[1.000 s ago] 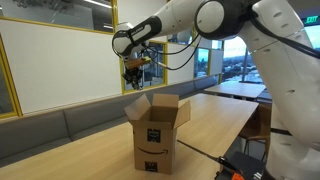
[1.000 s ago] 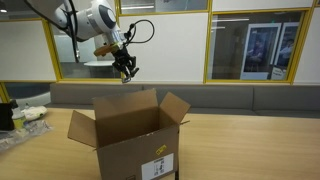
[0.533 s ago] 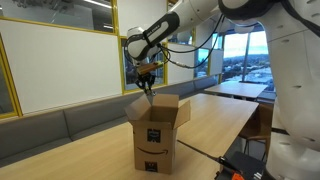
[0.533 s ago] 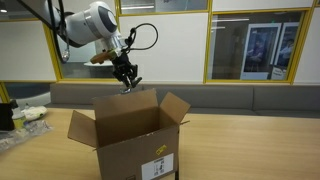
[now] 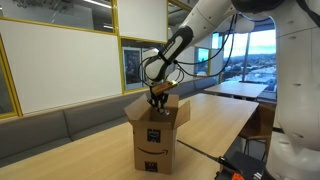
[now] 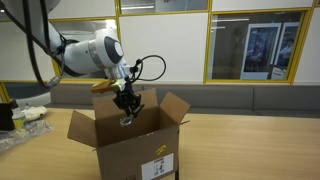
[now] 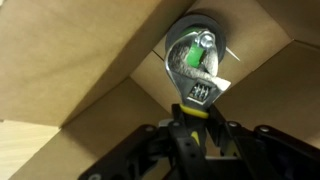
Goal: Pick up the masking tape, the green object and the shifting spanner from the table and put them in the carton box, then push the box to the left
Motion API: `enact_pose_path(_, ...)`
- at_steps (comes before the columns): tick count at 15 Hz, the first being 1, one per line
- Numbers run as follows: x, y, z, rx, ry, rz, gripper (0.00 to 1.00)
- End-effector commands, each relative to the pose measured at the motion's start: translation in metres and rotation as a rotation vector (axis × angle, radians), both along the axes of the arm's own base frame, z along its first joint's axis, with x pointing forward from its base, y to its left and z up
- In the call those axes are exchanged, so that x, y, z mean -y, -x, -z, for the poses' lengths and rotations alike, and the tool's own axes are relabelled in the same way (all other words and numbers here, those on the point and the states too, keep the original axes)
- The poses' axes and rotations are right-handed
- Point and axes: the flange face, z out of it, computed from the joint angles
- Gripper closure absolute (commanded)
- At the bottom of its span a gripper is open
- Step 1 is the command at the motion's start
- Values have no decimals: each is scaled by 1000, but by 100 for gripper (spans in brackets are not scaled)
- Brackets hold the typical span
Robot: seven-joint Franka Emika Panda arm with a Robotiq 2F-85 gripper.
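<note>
The bottom of the carton box next to the masking tape is below my gripper, so my gripper needs to go down deeper into the carton box (image 5: 156,138) next and let go of the shifting spanner there.
The carton box (image 5: 156,138) stands open on the table, flaps up, also in the other exterior view (image 6: 128,148). My gripper (image 5: 155,101) reaches down into its opening (image 6: 126,110). In the wrist view the gripper (image 7: 197,128) is shut on the shifting spanner (image 7: 201,92), a grey metal head on a black and yellow handle, hanging inside the box. Below it on the box floor lies the masking tape (image 7: 180,47), with the green object (image 7: 204,55) inside its ring. Brown box walls (image 7: 80,60) surround them.
The box stands on a long wooden table (image 5: 215,120). A padded bench (image 6: 250,98) runs along the glass wall behind. Clear plastic bags and clutter (image 6: 22,118) lie at the table's left end in the second exterior view. A black device with red cables (image 5: 245,165) sits at the near edge.
My gripper has come down from well above the box into its opening, still holding the spanner. The box has not moved.
</note>
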Motion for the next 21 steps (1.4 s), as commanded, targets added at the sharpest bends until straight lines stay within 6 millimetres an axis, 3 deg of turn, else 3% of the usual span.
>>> enact_pose_path(1,16,16,36,10,-53,9,81)
enact_pose_path(10,85,1,158,-38,-131,87,81)
enact_pose_path(14,127,-9,179,-57,-101,115,81)
enact_pose_path(21,203,-32,191,-59,-9,196,81)
